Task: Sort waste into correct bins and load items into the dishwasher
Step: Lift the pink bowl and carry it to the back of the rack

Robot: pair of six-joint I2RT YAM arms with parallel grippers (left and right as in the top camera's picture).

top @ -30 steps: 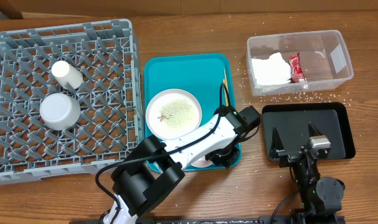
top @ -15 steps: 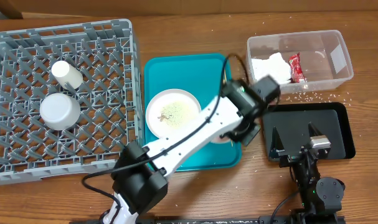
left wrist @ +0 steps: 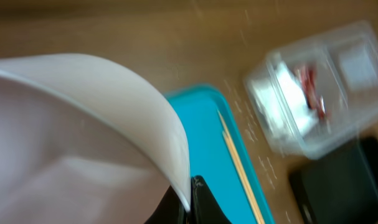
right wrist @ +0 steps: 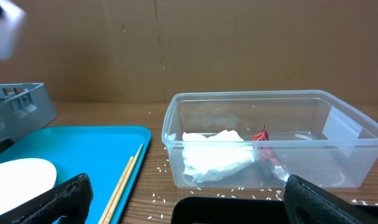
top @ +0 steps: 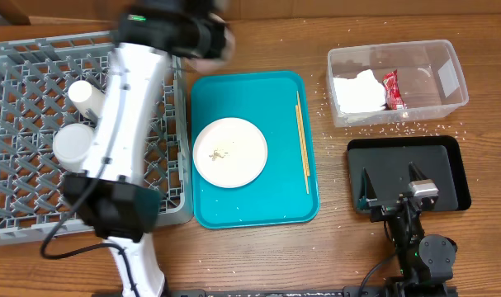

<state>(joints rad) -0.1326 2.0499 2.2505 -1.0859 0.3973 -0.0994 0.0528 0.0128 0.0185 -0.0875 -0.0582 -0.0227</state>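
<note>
My left gripper should swing to the left in the overhead view next, to the rack's empty far end (top: 100,54), then go down and release the pink bowl.
My left gripper (top: 199,37) is high over the back right corner of the grey dish rack (top: 35,216), blurred by motion. In the left wrist view its jaws (left wrist: 190,200) are shut on the rim of the pink bowl. The small white cup (top: 88,97) and pale bowl (top: 79,147) sit in the rack. The large white plate (top: 230,152), with a few rice grains on it, lies on the teal tray (top: 254,206). The clear tub (top: 452,82) holds the napkin (top: 356,91) and red wrapper (top: 392,89). My right gripper (top: 390,191) rests open and empty over the black tray (top: 448,165).
Wooden chopsticks (top: 302,142) lie along the teal tray's right side. Loose rice grains (top: 390,128) are scattered on the table around the tub. In the right wrist view the tub (right wrist: 338,155), the chopsticks (right wrist: 127,173) and the rack's corner (right wrist: 23,106) show ahead.
My left arm has lifted the pink bowl off the teal tray's front right corner and swung it up and left to the rack's back right corner. The right arm has not moved.
</note>
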